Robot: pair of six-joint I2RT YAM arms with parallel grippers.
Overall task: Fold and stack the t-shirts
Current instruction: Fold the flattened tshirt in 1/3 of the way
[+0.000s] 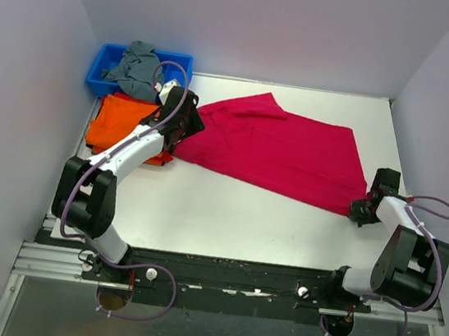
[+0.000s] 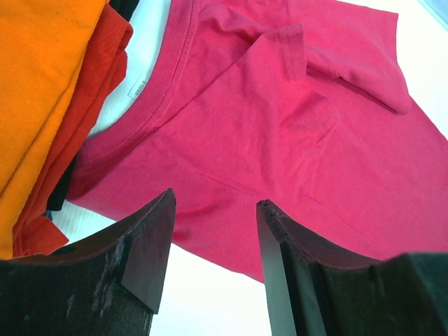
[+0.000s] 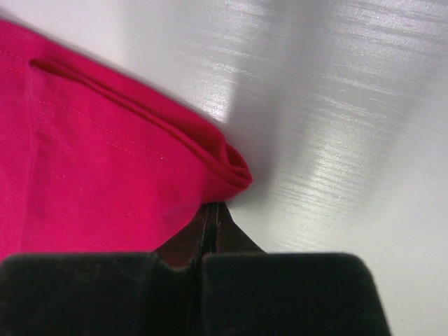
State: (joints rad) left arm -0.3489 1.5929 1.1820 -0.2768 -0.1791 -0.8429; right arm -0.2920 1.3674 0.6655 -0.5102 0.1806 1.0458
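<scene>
I will next lower my left gripper back to the shirt's near corner by the stack, because my right gripper is pinching the other corner.
A crimson t-shirt (image 1: 277,146) lies spread across the middle of the white table. My left gripper (image 1: 182,125) hovers over its left edge near the collar. In the left wrist view the gripper (image 2: 215,210) is open and empty, with the shirt (image 2: 280,119) just beyond the fingertips. My right gripper (image 1: 364,207) is at the shirt's near right corner. In the right wrist view the gripper (image 3: 212,206) is shut, with the shirt's rolled hem corner (image 3: 231,168) pinched at its tips. A folded orange stack (image 1: 119,121) lies to the left and also shows in the left wrist view (image 2: 42,77).
A blue bin (image 1: 105,65) at the back left holds a grey-teal garment (image 1: 138,67). Grey walls close in the left, back and right sides. Bare white table (image 1: 226,218) lies between the shirt and the arm bases.
</scene>
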